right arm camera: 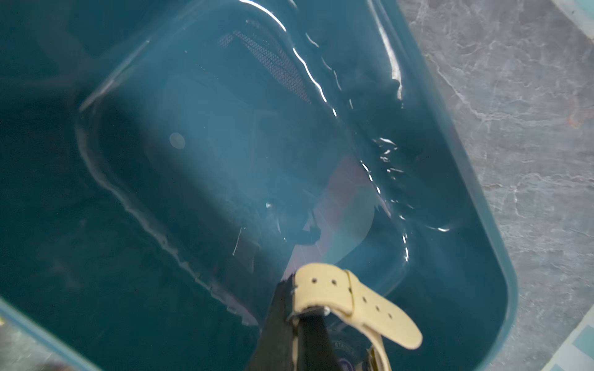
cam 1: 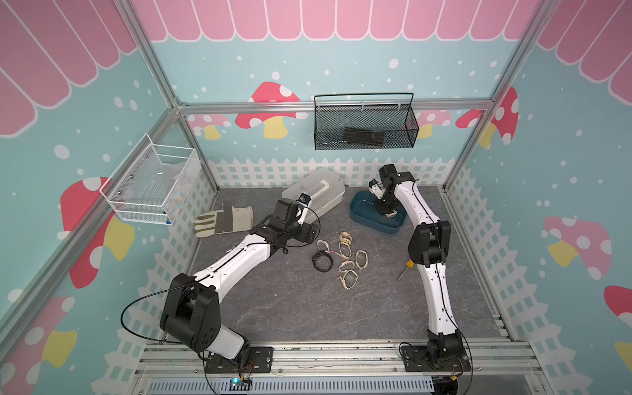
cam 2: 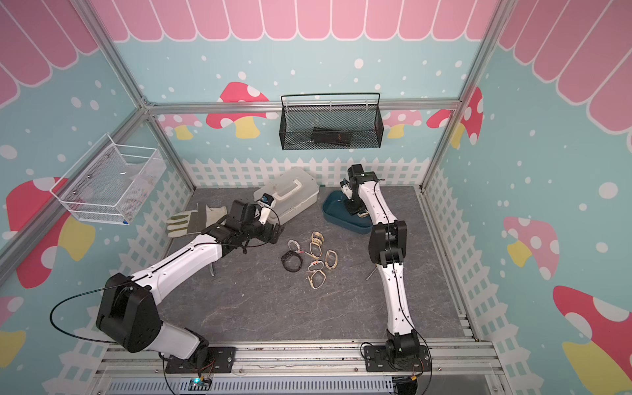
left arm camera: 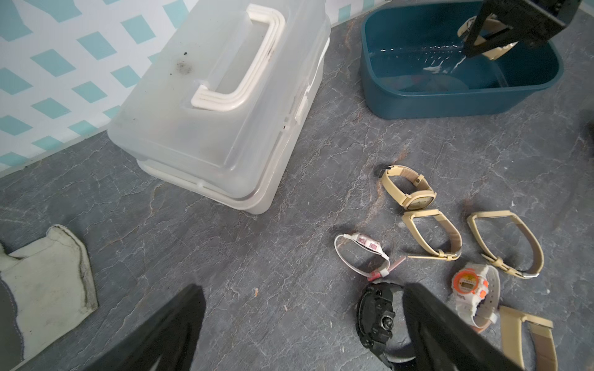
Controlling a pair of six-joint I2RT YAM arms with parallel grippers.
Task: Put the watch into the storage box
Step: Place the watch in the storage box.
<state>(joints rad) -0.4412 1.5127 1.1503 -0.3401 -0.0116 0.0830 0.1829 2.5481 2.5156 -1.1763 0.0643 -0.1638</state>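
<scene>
I will lower my right gripper toward the box's bottom below and release the beige watch's strap there, since the beige watch [cam 1: 391, 214] still hangs clear of the box's bottom.
The dark teal storage box [cam 1: 362, 209] [cam 2: 333, 208] stands at the back right of the table. My right gripper [cam 1: 385, 209] [right arm camera: 297, 308] reaches down into it, shut on the strap of a beige watch [right arm camera: 347, 298] [cam 1: 391, 214] that hangs just above the box floor [right arm camera: 225, 135]. Several more watches [cam 1: 343, 254] lie loose mid-table, among them a black one [left arm camera: 376, 318] and a white-and-orange one [left arm camera: 469, 286]. My left gripper [left arm camera: 302, 289] [cam 1: 306, 234] hovers open to the left of that cluster, nothing between its fingers; the black watch lies beside one finger [left arm camera: 427, 308].
A white plastic case [cam 1: 313, 195] with a handle sits left of the box. A work glove [cam 1: 222, 220] lies at the far left. A yellow-handled screwdriver [cam 1: 405, 268] lies by the right arm. A black mesh basket [cam 1: 364, 126] and a white wire basket [cam 1: 154, 184] hang on the walls.
</scene>
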